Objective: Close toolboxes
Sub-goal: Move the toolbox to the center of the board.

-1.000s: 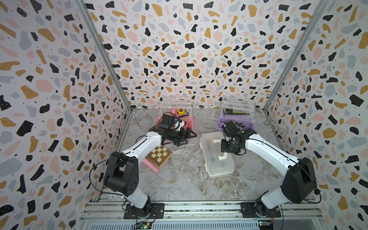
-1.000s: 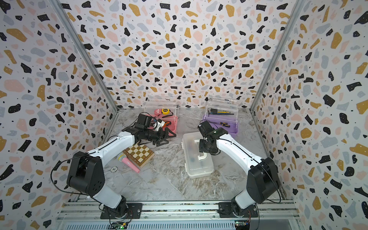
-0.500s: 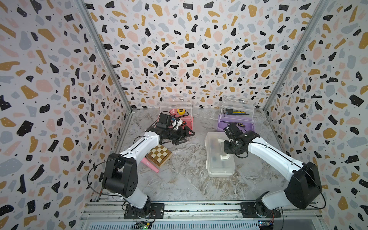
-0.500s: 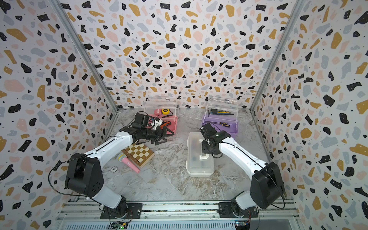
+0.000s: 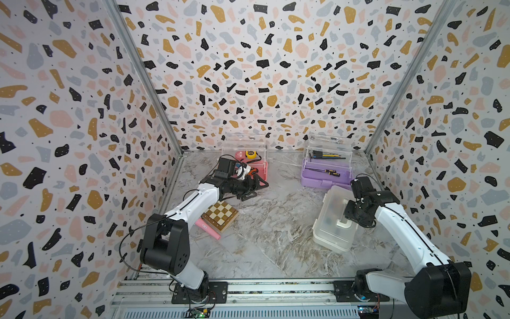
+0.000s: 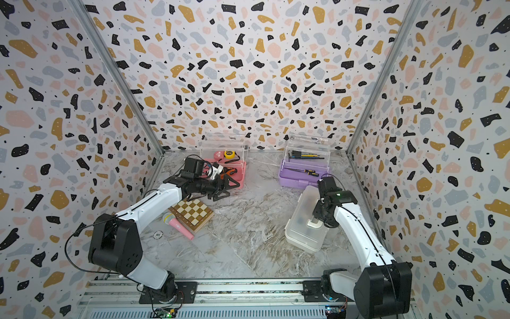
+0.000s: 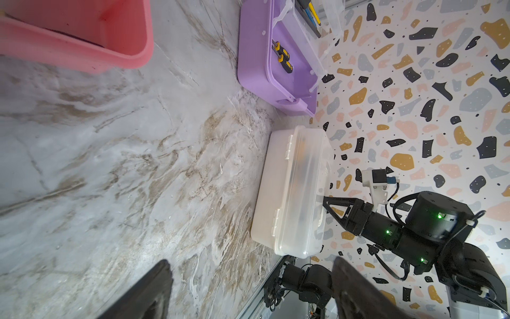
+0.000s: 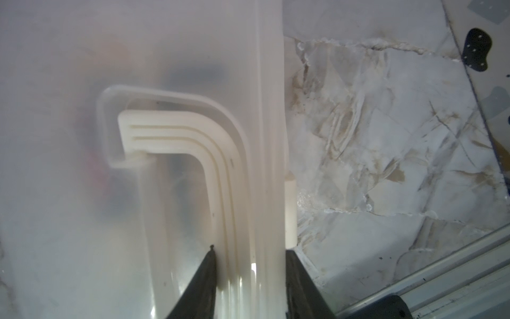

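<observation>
My right gripper should slide the white toolbox (image 5: 329, 229) toward the nearby side wall and release the handle, because bare tabletop lies between the toolbox and that wall.
The white toolbox (image 5: 329, 229) (image 6: 300, 229) (image 7: 292, 187) lies with its lid down, near the right wall. My right gripper (image 5: 348, 219) (image 6: 317, 219) (image 8: 248, 251) is shut on its white handle (image 8: 193, 132), one finger inside the handle loop and the other against the box's outer edge. The pink toolbox (image 5: 259, 171) (image 7: 82, 41) and the purple toolbox (image 5: 325, 179) (image 7: 276, 63) stand at the back with their clear lids upright and tools inside. My left gripper (image 5: 259, 189) (image 6: 233, 189) (image 7: 251, 265) hangs open and empty just in front of the pink toolbox.
A wooden chequered chessboard box (image 5: 220, 215) and a pink toy microphone (image 5: 208, 229) lie under my left forearm. A small round chip (image 6: 157, 234) sits near the left wall. Speckled walls close in three sides; a metal rail (image 5: 248, 290) runs along the front.
My right gripper narrowed onto the white toolbox's handle and dragged the box to the right, toward the right wall, turning it slightly. The left arm barely moved.
</observation>
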Robot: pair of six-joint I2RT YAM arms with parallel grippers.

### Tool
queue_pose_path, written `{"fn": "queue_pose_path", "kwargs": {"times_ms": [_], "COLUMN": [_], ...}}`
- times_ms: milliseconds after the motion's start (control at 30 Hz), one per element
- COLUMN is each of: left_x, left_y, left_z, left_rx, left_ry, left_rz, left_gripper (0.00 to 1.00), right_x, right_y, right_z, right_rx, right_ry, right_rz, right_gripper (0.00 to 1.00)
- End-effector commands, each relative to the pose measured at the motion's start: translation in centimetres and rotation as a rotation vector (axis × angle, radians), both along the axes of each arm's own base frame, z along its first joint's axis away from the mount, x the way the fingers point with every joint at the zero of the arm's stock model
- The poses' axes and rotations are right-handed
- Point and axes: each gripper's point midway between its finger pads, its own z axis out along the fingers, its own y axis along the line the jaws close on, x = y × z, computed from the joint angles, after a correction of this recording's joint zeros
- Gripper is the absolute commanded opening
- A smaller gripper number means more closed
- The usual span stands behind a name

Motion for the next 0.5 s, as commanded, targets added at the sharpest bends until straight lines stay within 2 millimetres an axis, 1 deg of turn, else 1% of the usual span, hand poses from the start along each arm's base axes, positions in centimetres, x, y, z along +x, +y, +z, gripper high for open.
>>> {"fn": "queue_pose_path", "kwargs": {"times_ms": [0,67,100,167,200,267,300,333,367,400,467], "left_x": [0.9,1.5,1.9,2.9,3.4,4.6,5.4,6.1,6.9,7.7,9.3], "left_y": [0.2,0.4,0.5,0.7,0.9,1.1,1.3,1.3,1.2,1.2,1.1], "left_z": [1.5,1.5,1.4,1.1,1.0,0.8,0.9,0.7,0.7,0.5,0.0], "left_rx": [-0.005,0.020,0.040,0.071,0.089,0.124,0.142,0.162,0.173,0.189,0.216], "left_ry": [-0.058,-0.076,-0.088,-0.106,-0.116,-0.142,-0.162,-0.177,-0.193,-0.205,-0.223], "left_rz": [0.008,0.009,0.015,0.030,0.040,0.058,0.064,0.069,0.068,0.067,0.064], "left_gripper": [0.89,0.89,0.89,0.89,0.89,0.89,0.89,0.89,0.89,0.90,0.90], "right_x": [-1.6,-1.1,-0.7,0.2,0.7,1.8,2.3,2.8,3.1,3.4,4.1], "right_y": [-3.1,-4.2,-4.4,-4.3,-4.4,-4.2,-4.1,-4.0,-3.9,-3.7,-2.9], "right_z": [0.0,0.7,1.2,2.3,3.0,4.2,4.8,5.3,5.6,6.0,6.5], "right_rx": [-0.045,-0.062,-0.068,-0.065,-0.061,-0.046,-0.041,-0.035,-0.028,-0.015,0.029], "right_ry": [0.073,0.055,0.043,0.014,-0.008,-0.045,-0.060,-0.074,-0.084,-0.096,-0.116], "right_rz": [-0.074,-0.093,-0.089,-0.080,-0.099,-0.103,-0.098,-0.094,-0.094,-0.096,-0.074], "right_gripper": [0.25,0.28,0.32,0.41,0.43,0.51,0.59,0.77,0.97,1.00,1.00]}}
